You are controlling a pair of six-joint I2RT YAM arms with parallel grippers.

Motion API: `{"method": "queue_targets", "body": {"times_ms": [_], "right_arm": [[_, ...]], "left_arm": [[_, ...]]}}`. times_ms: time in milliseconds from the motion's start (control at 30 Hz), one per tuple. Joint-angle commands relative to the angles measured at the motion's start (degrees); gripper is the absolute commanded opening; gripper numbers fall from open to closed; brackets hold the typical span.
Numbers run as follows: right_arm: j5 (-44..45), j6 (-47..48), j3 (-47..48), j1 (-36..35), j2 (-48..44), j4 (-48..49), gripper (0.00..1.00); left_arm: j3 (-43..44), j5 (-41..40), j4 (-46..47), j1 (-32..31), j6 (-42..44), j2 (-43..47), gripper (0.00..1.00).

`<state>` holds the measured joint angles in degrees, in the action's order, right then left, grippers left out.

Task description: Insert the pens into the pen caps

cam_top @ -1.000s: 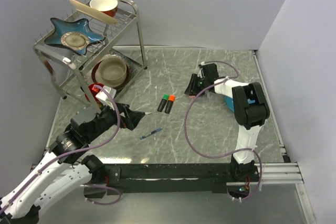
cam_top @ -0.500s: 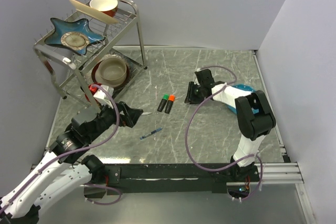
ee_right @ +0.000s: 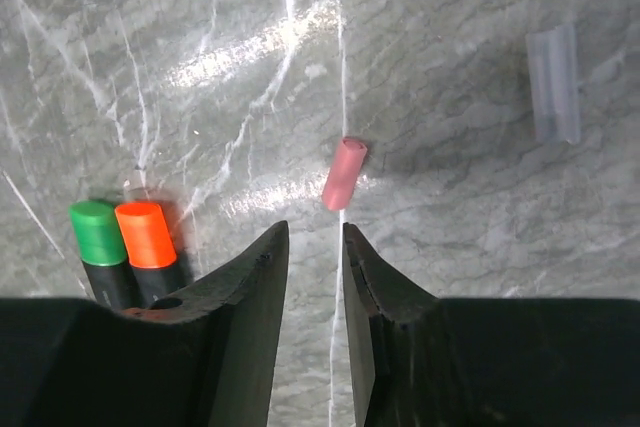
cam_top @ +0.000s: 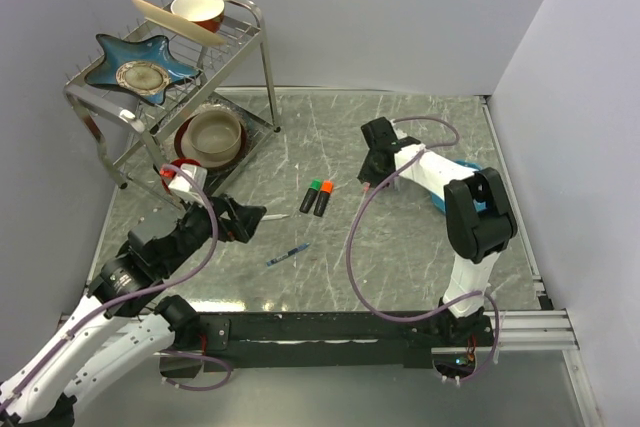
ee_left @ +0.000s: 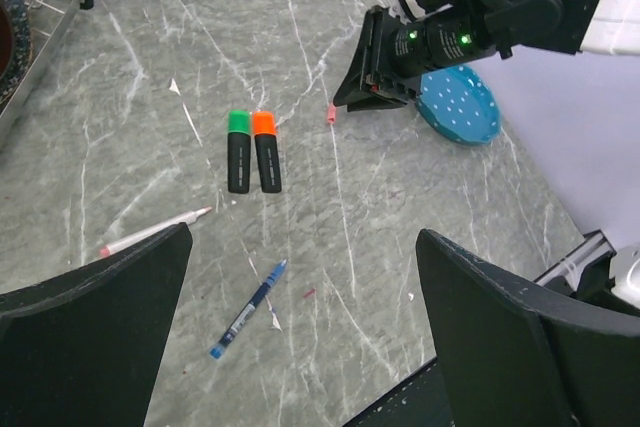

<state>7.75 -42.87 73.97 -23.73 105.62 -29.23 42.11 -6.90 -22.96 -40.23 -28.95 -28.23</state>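
The white-pink pen lies at an angle to my open fingers. My left gripper should turn next, go down and close on the middle of the white-pink pen's body (cam_top: 271, 217) (ee_left: 152, 233).
Two stubby black markers lie side by side, one with a green cap (cam_top: 315, 186) and one with an orange cap (cam_top: 327, 187); both show in the left wrist view (ee_left: 239, 124) (ee_left: 263, 124) and the right wrist view (ee_right: 97, 230) (ee_right: 146, 234). The pale pink cap (ee_right: 345, 173) lies loose on the table just beyond my right gripper (ee_right: 315, 232), whose jaws stand narrowly apart with nothing between them. The white-pink pen (ee_left: 155, 232) and the blue ballpoint (ee_left: 248, 309) lie below my left gripper (cam_top: 245, 219), which is wide open and empty.
A small clear plastic cap (ee_right: 554, 82) lies to the right of the pink cap. A blue dotted dish (ee_left: 458, 105) sits behind the right gripper. A metal dish rack (cam_top: 250, 22) with bowls and plates stands at the far left.
My right gripper has swung a little toward the far side and turned over the pink cap. My left arm has drawn back to the left, its gripper still open.
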Motion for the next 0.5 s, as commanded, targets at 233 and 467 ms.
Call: {"method": "queue_targets", "body": {"times_ms": [233,467], "right_arm": [[6.39,1.12,4.16,-2.55,-2.52,-5.04,0.36],[4.56,6.04,-4.88,-0.36,-12.27,0.31,0.38]], "left_arm": [[4.11,4.26,2.32,-0.20,9.51,-10.42,0.93],[19.05,6.10,-13.84,-0.20,28.31,-30.54,0.86]]}}
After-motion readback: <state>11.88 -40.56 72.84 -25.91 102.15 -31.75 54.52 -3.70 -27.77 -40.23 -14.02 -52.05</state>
